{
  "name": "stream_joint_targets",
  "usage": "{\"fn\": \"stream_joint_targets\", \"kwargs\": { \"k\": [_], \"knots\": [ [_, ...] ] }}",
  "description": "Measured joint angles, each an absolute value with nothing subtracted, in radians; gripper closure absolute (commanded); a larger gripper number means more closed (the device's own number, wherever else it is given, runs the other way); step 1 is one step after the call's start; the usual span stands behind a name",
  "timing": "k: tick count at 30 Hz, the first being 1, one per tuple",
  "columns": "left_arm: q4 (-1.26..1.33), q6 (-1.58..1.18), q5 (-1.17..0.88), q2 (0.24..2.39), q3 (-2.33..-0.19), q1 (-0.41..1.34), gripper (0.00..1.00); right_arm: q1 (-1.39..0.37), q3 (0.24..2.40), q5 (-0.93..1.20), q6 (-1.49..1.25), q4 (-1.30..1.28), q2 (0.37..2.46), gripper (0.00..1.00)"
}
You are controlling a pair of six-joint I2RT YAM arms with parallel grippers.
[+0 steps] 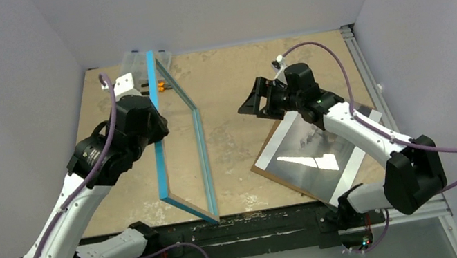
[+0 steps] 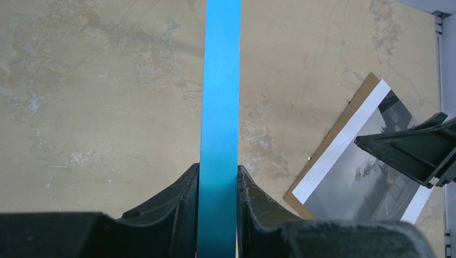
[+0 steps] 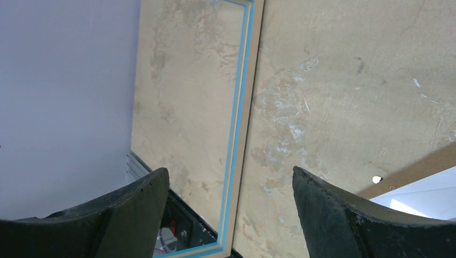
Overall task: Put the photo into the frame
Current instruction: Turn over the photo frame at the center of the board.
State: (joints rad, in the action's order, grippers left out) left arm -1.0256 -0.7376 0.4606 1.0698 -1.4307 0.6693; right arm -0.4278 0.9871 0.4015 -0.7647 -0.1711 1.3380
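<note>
Next, my left gripper lowers the frame's raised bar onto the tabletop below it and releases the bar. The frame (image 1: 180, 144) stands tilted on its opposite edge.
The blue frame (image 1: 180, 144) is tilted up on its right long edge at the table's middle left. My left gripper (image 1: 157, 128) is shut on its raised left rail, which fills the gap between my fingers in the left wrist view (image 2: 219, 107). The photo (image 1: 318, 156) lies face up on a brown backing board (image 1: 262, 169) at the right, glare on it. It also shows in the left wrist view (image 2: 355, 177). My right gripper (image 1: 256, 102) is open and empty, above the table between the frame and the photo. The right wrist view shows the frame (image 3: 242, 123) ahead.
A clear plastic box (image 1: 134, 66) and small orange items (image 1: 162, 86) sit at the back left behind the frame. A metal rail (image 1: 363, 71) runs along the table's right edge. Grey walls close in on three sides.
</note>
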Motion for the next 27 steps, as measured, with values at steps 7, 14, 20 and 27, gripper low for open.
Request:
{"fn": "stream_joint_targets", "kwargs": {
  "k": [7, 14, 20, 27],
  "knots": [
    [-0.903, -0.718, 0.367, 1.063, -1.329, 0.542, 1.0, -0.454, 0.985, 0.395, -0.718, -0.167, 1.388, 0.18],
    [-0.81, -0.738, 0.298, 1.066, -1.147, 0.491, 1.0, -0.54, 0.978, 0.342, -0.628, -0.166, 1.481, 0.19],
    [-0.825, -0.738, 0.298, 1.081, -1.09, 0.454, 1.0, -0.625, 1.027, 0.197, -0.566, -0.238, 1.643, 0.21],
    [-0.875, -0.721, 0.315, 1.104, -1.025, 0.422, 1.0, -0.62, 1.031, 0.057, -0.533, -0.313, 1.719, 0.25]
  ]
}}
